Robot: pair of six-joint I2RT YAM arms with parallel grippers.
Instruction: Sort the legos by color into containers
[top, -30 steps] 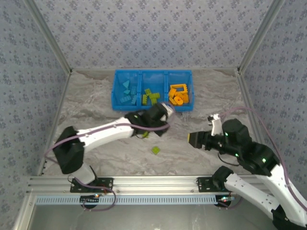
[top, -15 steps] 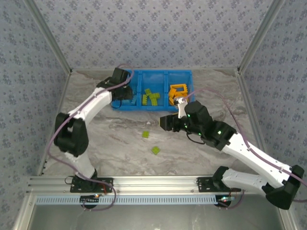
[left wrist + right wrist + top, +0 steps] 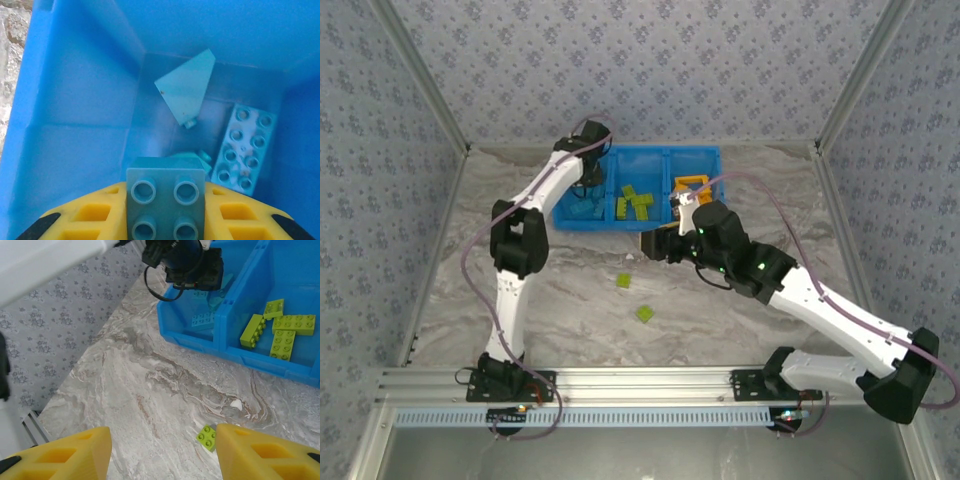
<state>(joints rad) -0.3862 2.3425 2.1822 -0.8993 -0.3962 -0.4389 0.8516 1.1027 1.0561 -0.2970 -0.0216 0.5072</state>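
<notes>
The robot's left gripper will next go down toward the bottom of the bin's section directly below it and let go of the teal lego there, since other teal pieces are inside.
My left gripper (image 3: 166, 222) is shut on a teal two-by-four lego (image 3: 166, 197), held above the left compartment of the blue bin (image 3: 75, 100). A teal wedge (image 3: 186, 90) and a teal plate (image 3: 243, 148) lie below it. From the top view the left gripper (image 3: 588, 180) hangs over that compartment of the bin (image 3: 640, 226). My right gripper (image 3: 162, 440) is open above the table, with a lime green lego (image 3: 206, 436) just inside its right finger. Two green legos (image 3: 623, 282) (image 3: 645, 313) lie on the table near the right gripper (image 3: 650, 245).
Several green bricks (image 3: 635, 203) (image 3: 285, 335) lie in the middle compartment, and orange pieces (image 3: 692, 197) in the right one. The bin's front wall (image 3: 190, 337) stands just beyond the right gripper. Patterned walls enclose the marbled table (image 3: 520, 260).
The left arm swung from the table's middle up to the bin's left compartment. The right arm reached left and forward toward the green bricks near the bin.
</notes>
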